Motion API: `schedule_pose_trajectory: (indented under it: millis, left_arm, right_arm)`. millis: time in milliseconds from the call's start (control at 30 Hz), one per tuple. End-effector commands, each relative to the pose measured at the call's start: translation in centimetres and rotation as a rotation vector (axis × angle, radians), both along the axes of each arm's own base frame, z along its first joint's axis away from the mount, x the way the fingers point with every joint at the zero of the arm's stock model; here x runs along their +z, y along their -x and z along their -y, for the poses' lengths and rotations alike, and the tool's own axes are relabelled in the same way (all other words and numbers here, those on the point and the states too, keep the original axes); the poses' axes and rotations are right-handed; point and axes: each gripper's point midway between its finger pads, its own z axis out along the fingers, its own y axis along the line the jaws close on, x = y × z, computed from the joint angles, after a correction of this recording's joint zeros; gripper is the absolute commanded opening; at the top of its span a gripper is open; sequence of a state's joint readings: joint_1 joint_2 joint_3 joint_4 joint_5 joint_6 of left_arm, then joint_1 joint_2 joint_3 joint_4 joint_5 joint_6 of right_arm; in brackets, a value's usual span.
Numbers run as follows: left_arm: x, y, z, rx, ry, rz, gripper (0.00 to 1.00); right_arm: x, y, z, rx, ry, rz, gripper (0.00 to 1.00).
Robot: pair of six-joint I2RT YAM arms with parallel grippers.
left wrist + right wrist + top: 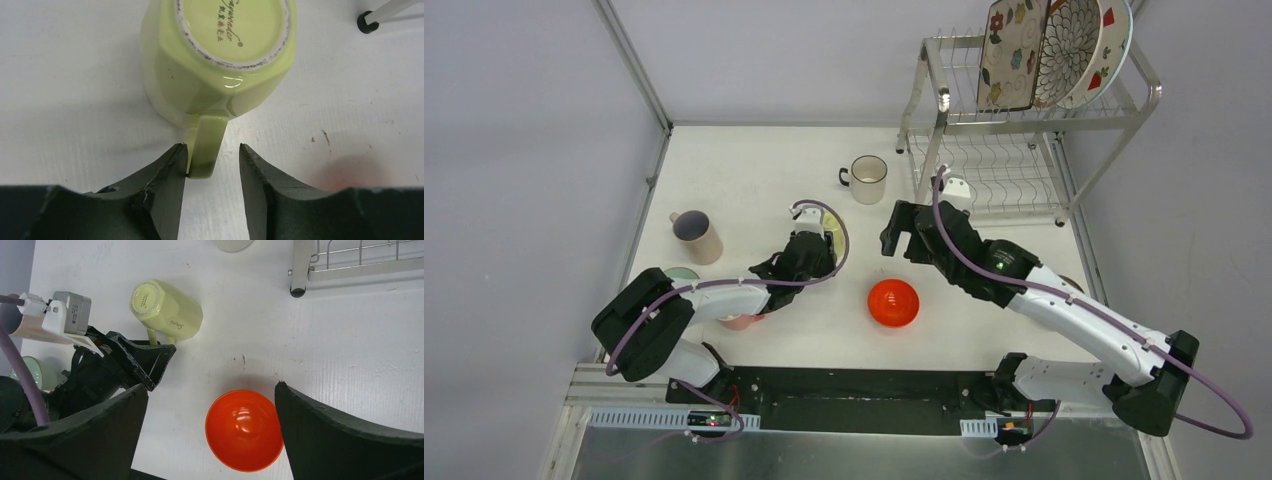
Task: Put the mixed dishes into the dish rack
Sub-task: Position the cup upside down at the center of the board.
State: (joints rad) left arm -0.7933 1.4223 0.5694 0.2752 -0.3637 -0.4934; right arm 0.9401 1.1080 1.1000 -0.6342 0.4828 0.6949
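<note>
I'll move my right gripper left in the top view and down onto the yellow cup's handle (152,336), as it sticks out clear of the cup's side.
A yellow cup (215,55) lies on its side on the table, base toward the left wrist camera. Its handle (205,145) sits between the jaws of my left gripper (212,150). The left finger touches the handle and the right finger stands apart from it, so the gripper is open. My right gripper (207,386) hangs wide open above the red-orange bowl (245,429), with nothing held. The dish rack (1024,122) stands at the back right. A floral rectangular plate (1012,52), a brown-petal plate (1069,50) and a strawberry plate (1114,45) stand on its upper shelf.
A white cup (869,178) stands left of the rack. Near the left edge are a pink cup (694,235) and a pale green bowl (681,273), the bowl partly hidden by my left arm. A rack leg (299,270) is near the right gripper.
</note>
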Motion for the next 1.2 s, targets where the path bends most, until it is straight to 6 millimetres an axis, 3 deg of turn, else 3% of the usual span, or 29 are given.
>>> schedule_pose_trajectory:
  millis: [0,133,233,400,533,667,800,967,1167]
  left_arm:
    - [2.5,0.7,3.0,-0.092,0.133,0.002,0.46]
    - [4.8,1.4,3.8,-0.165,0.178,0.027,0.51]
    - [8.1,1.6,3.3,-0.195,0.158,0.098,0.60]
    - [14.8,1.8,-0.7,-0.161,0.058,0.280,0.78]
    - [20.7,3.1,-4.2,-0.128,0.017,0.453,0.83]
    - [24.1,4.4,-8.0,-0.059,-0.048,0.554,0.88]
    - [26.3,5.8,-11.2,-0.005,-0.109,0.636,0.94]
    - [27.3,7.3,-14.6,0.044,-0.206,0.685,0.99]
    - [25.4,8.0,-17.2,0.114,-0.281,0.681,0.99]
  right_arm:
    - [0.0,-0.4,0.1,-0.005,0.017,0.013,0.99]
    - [-0.5,-0.4,-0.3,0.010,0.030,0.002,0.97]
    - [-0.9,-0.5,-0.8,0.014,0.016,-0.012,0.94]
    - [-1.2,-0.7,-2.9,0.052,-0.038,-0.027,0.90]
    - [-1.6,-1.2,-4.8,0.069,-0.065,-0.038,0.88]
    - [-2.6,-1.7,-7.2,0.091,-0.093,-0.055,0.81]
    - [-3.6,-2.1,-9.7,0.140,-0.092,-0.048,0.74]
    - [-5.3,-2.8,-11.7,0.165,-0.011,-0.024,0.70]
    - [-8.6,-3.7,-14.0,0.171,0.051,-0.046,0.66]
